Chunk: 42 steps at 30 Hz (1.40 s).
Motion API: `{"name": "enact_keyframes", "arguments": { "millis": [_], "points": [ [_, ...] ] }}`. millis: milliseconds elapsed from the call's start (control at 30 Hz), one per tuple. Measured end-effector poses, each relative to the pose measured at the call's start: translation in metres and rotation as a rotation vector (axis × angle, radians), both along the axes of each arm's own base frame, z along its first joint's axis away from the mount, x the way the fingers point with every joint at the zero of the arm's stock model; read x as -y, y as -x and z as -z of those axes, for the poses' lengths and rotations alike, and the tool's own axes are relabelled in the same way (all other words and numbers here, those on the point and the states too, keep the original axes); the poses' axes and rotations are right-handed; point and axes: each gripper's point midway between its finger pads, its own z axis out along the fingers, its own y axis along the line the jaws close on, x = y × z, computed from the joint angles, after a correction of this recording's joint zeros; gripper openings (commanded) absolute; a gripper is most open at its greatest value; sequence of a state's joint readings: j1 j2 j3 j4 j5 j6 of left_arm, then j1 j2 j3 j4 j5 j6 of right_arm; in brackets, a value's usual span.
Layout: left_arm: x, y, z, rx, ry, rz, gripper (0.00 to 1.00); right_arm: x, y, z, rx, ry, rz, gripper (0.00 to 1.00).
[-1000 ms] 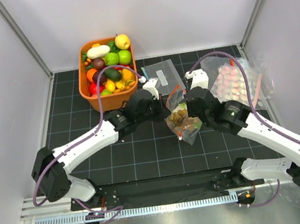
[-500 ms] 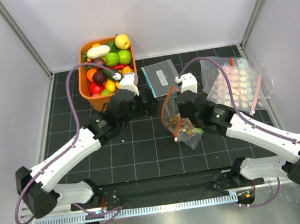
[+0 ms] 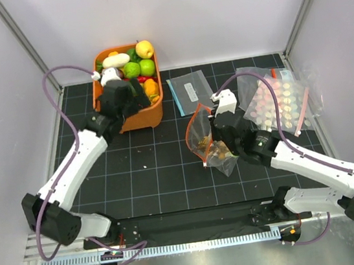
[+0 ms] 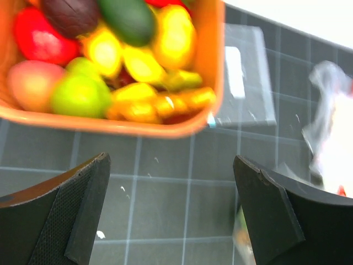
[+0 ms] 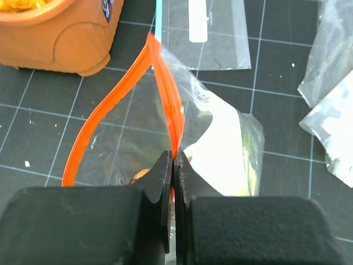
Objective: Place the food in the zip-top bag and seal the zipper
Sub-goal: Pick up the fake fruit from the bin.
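Note:
Next, my left gripper moves outward past the bin's near rim and down around the dark red toy fruit [image 4: 69,17], which lies uncovered, outward and below it.
The zip-top bag [image 3: 208,143] hangs over the mat's middle, mouth gaping. Its orange-red zipper [image 5: 165,94] is split into two strips, and my right gripper [image 5: 174,157] is shut on the right-hand strip, holding the bag up [image 3: 220,127]. Inside the bag lies food: a tan cluster [image 3: 217,156] and something green. More food [image 4: 138,61] fills the orange bin [image 3: 144,120] at the back left. My left gripper [image 4: 171,210] is open and empty, hovering over the mat just in front of the bin's near rim [image 4: 110,126]. From above it shows at the bin's front [image 3: 132,100].
A flat clear bag with a blue edge and white label [image 3: 191,91] lies behind the held bag. A larger clear bag of pink discs [image 3: 279,103] sits at the right. Grey walls close in the mat on both sides and at the back.
My left gripper has opened, let go of the bag, and swung back-left to the orange bin. The right gripper has stayed shut on the zipper, and the bag's mouth now gapes wider.

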<state>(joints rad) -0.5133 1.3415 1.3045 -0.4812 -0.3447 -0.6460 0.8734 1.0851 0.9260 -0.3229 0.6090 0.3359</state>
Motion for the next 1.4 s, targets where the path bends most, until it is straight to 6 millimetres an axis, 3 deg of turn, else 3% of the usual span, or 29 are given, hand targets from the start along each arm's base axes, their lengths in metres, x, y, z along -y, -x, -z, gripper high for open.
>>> {"name": "enact_keyframes", "arguments": {
  "millis": [200, 267, 333, 533, 733, 833, 1000, 1067, 1100, 1200, 1233, 1400],
  "points": [
    [-0.034, -0.057, -0.049, 0.023, -0.032, -0.120, 0.96, -0.005, 0.000, 0.006, -0.010, -0.010, -0.017, 0.01],
    [-0.041, -0.073, -0.053, 0.032, -0.048, -0.143, 0.96, -0.007, 0.001, 0.005, -0.011, -0.017, -0.023, 0.01],
    [-0.047, -0.083, -0.041, 0.008, -0.073, -0.166, 0.96, -0.008, 0.001, 0.005, -0.012, -0.023, -0.028, 0.01],
    [-0.063, -0.108, 0.020, -0.107, -0.204, -0.210, 0.96, -0.009, 0.001, 0.010, -0.012, -0.027, -0.030, 0.01],
    [-0.084, -0.149, 0.077, -0.201, -0.322, -0.255, 0.95, -0.010, 0.000, 0.008, -0.005, -0.036, -0.030, 0.01],
    [-0.096, -0.164, 0.101, -0.243, -0.376, -0.263, 0.90, -0.010, 0.000, 0.008, -0.004, -0.036, -0.030, 0.01],
    [-0.110, -0.194, 0.115, -0.261, -0.415, -0.289, 0.83, -0.010, 0.000, 0.008, -0.004, -0.036, -0.030, 0.01],
    [-0.114, -0.195, 0.119, -0.272, -0.418, -0.295, 0.72, -0.010, 0.000, 0.008, -0.004, -0.037, -0.031, 0.01],
    [-0.114, -0.194, 0.120, -0.277, -0.418, -0.296, 0.58, -0.010, 0.000, 0.008, -0.005, -0.038, -0.030, 0.01],
    [-0.113, -0.193, 0.122, -0.277, -0.410, -0.292, 0.39, -0.010, 0.000, 0.008, -0.005, -0.039, -0.029, 0.01],
    [-0.112, -0.192, 0.122, -0.277, -0.406, -0.288, 0.28, -0.010, 0.000, 0.008, -0.005, -0.039, -0.029, 0.01],
    [-0.104, -0.179, 0.117, -0.288, -0.362, -0.247, 0.27, -0.009, 0.001, 0.006, 0.000, -0.044, -0.030, 0.01]
  ]
}}
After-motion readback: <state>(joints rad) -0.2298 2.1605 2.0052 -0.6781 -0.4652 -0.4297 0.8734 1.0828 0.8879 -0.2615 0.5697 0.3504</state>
